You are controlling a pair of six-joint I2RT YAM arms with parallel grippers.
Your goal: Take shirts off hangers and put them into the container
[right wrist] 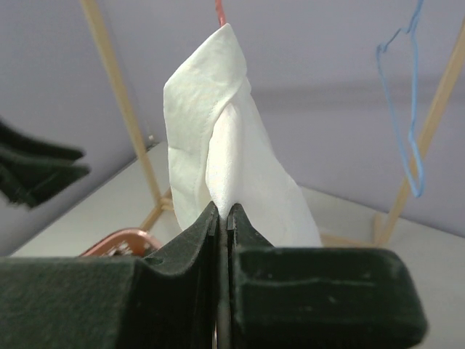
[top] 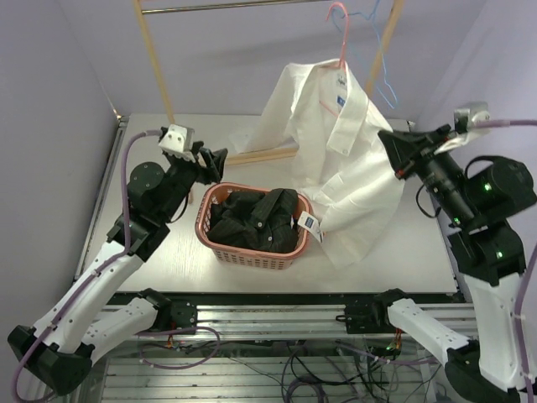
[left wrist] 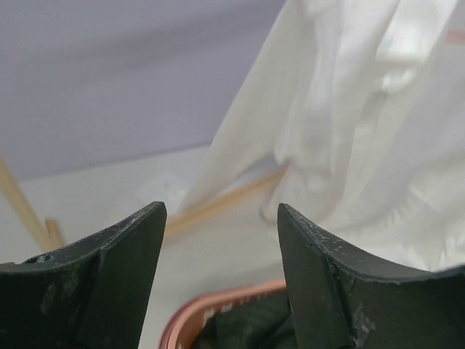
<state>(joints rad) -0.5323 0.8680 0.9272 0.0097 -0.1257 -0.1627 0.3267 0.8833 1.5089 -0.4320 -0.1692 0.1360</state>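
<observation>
The robot's right gripper needs to pull the fold down and back first and then open, so that the shirt comes off the rack together with the pink hanger, whose hook is up by the rack's rod.
The cream-white shirt [top: 336,151] is on the pink hanger [top: 338,25], off the rack and held up by my right gripper, its hem spread on the table. My right gripper [top: 390,147] is shut on a fold of its right edge; the wrist view shows the cloth [right wrist: 211,109] pinched between the closed tips [right wrist: 224,207]. The dark shirt [top: 256,220] lies bunched inside the salmon-pink container [top: 252,256]. My left gripper [top: 216,164] hovers just left of and above the container, open and empty [left wrist: 221,211]. The light blue hanger [top: 382,59] hangs bare.
The wooden rack has a left post [top: 155,59] and a base bar [top: 264,155] lying across the table behind the container. A white tag [top: 310,223] of the dark shirt sticks out over the container's right rim.
</observation>
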